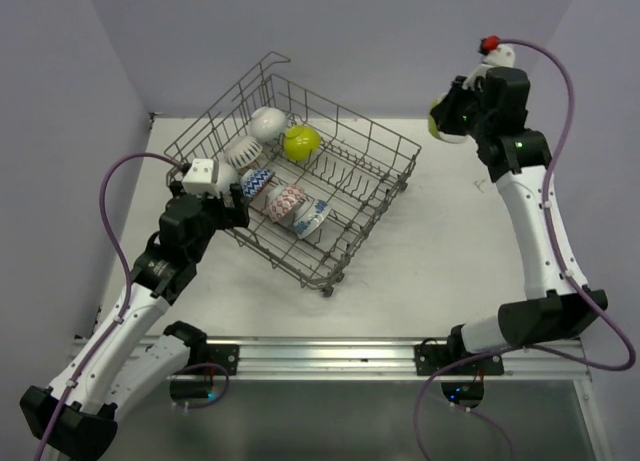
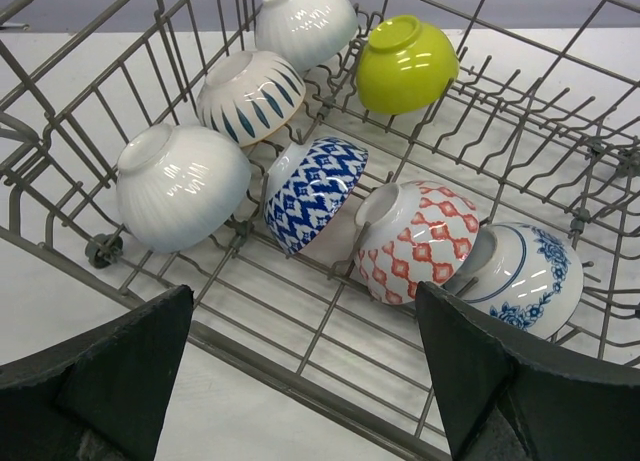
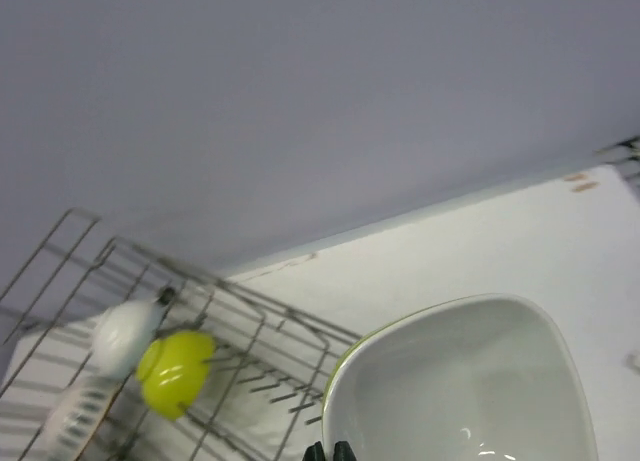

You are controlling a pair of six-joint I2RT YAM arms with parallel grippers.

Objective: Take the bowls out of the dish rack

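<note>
Next, my right gripper lowers the lime bowl onto the clear patch of bare white table beside the rack, below the gripper, and releases its rim.
The grey wire dish rack [image 1: 340, 251] sits mid-table and holds several bowls: a lime one [image 1: 301, 141], plain white [image 1: 267, 123], ribbed white [image 2: 180, 186], white with blue marks [image 2: 250, 96], blue-patterned [image 2: 312, 191], red-patterned [image 2: 418, 239] and blue-floral [image 2: 525, 276]. My left gripper [image 2: 300, 381] is open and empty at the rack's near-left rim, its fingers [image 2: 120, 366] apart. My right gripper [image 3: 330, 453] is shut on the rim of a second lime bowl [image 3: 465, 381] with a white inside, held high over the table's far right [image 1: 445, 121].
The white table [image 1: 450, 271] runs right of the rack, with a lilac wall behind. The rack's tall wire sides [image 1: 245, 86] stand at the far left. A purple cable [image 1: 560, 71] loops off the right arm.
</note>
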